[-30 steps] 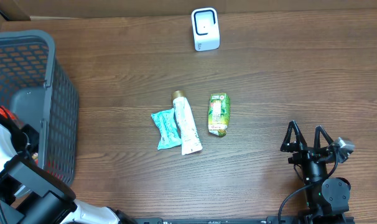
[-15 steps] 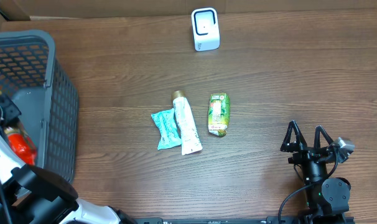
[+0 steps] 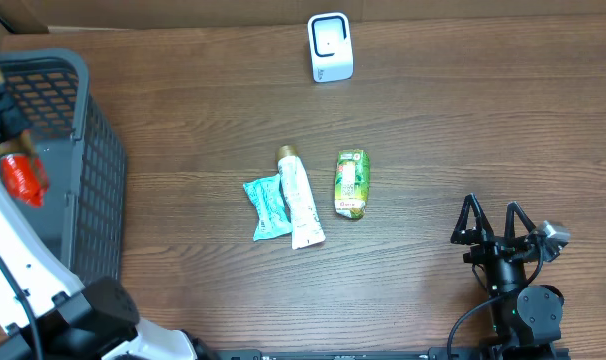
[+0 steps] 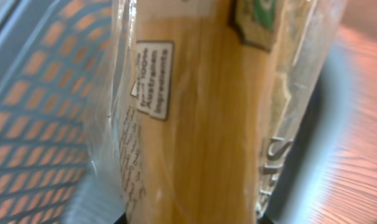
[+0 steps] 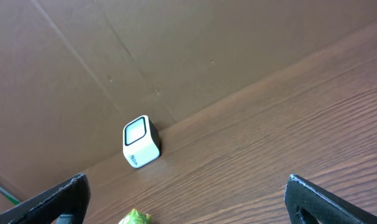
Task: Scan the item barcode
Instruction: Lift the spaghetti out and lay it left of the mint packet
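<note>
The left gripper next carries its packet to the right in the overhead view and down onto the tabletop [image 3: 233, 196] beside the teal packet. Then it releases the packet, since the tabletop is bare there.
My left gripper [image 3: 5, 135] is shut on a clear-wrapped packet [image 3: 23, 176] and holds it above the grey basket [image 3: 95, 170] at the far left. In the left wrist view the packet [image 4: 201, 112] fills the frame. It looks orange-yellow and carries a small white ingredients label [image 4: 152, 79]. My gripper [image 4: 191, 219] shows only as dark tips at the bottom edge. The white scanner [image 3: 330, 47] [image 5: 140, 142] stands at the back centre of the table. My right gripper [image 3: 495, 222] [image 5: 188, 199] rests open and empty at the front right.
A teal packet [image 3: 267, 207], a white tube [image 3: 300, 198] and a green pouch [image 3: 351, 183] [image 5: 134, 218] lie side by side mid-table. The basket's mesh wall [image 4: 33, 112] is close on the left. A cardboard wall [image 5: 176, 50] rises behind the scanner.
My left arm has lifted the packet up out of the basket and carried it toward the back of the table. The right arm has not moved.
</note>
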Available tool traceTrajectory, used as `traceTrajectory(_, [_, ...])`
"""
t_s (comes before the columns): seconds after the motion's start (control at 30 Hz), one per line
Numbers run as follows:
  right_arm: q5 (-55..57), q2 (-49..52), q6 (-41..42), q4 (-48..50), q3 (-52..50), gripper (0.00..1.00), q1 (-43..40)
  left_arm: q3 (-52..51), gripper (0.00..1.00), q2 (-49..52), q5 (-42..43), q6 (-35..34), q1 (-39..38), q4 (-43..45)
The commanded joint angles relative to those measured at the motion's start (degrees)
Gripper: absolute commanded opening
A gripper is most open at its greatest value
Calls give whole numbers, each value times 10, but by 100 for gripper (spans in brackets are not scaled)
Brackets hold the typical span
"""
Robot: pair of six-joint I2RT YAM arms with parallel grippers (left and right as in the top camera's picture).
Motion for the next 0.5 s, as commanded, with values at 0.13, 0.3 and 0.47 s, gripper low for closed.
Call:
traceTrajectory(0.13, [3,-6,-1,3,-6,100,-2,38,4,-76,30,-31,-126,-14])
traceTrajectory(0.3, [3,-6,-1,3,-6,100,-2,35,4,-79,30,-31,-205,-69])
traceTrajectory(0.47, [3,-6,-1,3,-6,100,-2,7,4,-76,7,-32,-274,-110])
